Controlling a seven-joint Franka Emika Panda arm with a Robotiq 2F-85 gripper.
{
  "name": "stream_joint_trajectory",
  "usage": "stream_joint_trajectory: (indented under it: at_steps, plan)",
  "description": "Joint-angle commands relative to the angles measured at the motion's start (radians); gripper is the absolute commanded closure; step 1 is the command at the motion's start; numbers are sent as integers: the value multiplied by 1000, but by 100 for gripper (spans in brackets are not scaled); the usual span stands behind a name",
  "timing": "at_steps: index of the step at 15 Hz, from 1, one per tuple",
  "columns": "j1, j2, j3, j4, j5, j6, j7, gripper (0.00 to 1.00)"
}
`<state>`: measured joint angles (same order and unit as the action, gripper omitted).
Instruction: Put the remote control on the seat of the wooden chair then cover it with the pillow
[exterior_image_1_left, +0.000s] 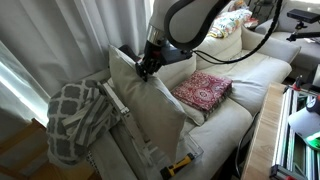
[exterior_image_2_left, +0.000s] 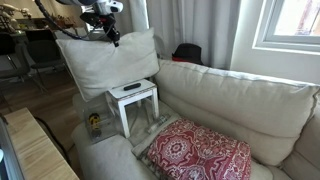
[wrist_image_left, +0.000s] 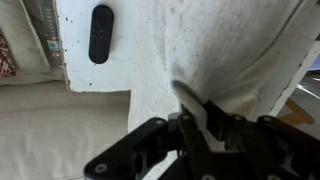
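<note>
My gripper should first move down and toward the red patterned cushion, to get the pillow's top edge over the uncovered remote control.
My gripper (exterior_image_1_left: 147, 68) is shut on the top edge of the large cream-white pillow (exterior_image_1_left: 150, 108) and holds it hanging in the air. In an exterior view the pillow (exterior_image_2_left: 110, 62) hangs just above and behind the white chair seat (exterior_image_2_left: 145, 95), with the gripper (exterior_image_2_left: 113, 37) at its upper edge. The slim dark remote control (exterior_image_2_left: 132, 87) lies flat on that seat, uncovered. In the wrist view the remote control (wrist_image_left: 100, 33) lies on the white seat (wrist_image_left: 75, 55) at upper left. The pillow (wrist_image_left: 235, 45) fills the right side, pinched in the gripper (wrist_image_left: 200, 115).
A red patterned cushion (exterior_image_1_left: 203, 90) lies on the cream sofa (exterior_image_2_left: 240, 100), also seen in front (exterior_image_2_left: 200, 152). A grey-white lattice blanket (exterior_image_1_left: 75, 115) hangs beside the chair. A yellow-and-black tool (exterior_image_1_left: 180, 163) lies low. Curtains and a window (exterior_image_2_left: 292, 25) stand behind.
</note>
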<state>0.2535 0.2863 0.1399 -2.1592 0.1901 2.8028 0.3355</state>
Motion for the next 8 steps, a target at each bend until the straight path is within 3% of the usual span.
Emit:
stream_joint_trajectory:
  at_steps: [1, 8]
  plan:
    - [-45, 6, 13, -44, 45, -1, -27, 96]
    - [-110, 26, -5, -98, 75, -43, -39, 97]
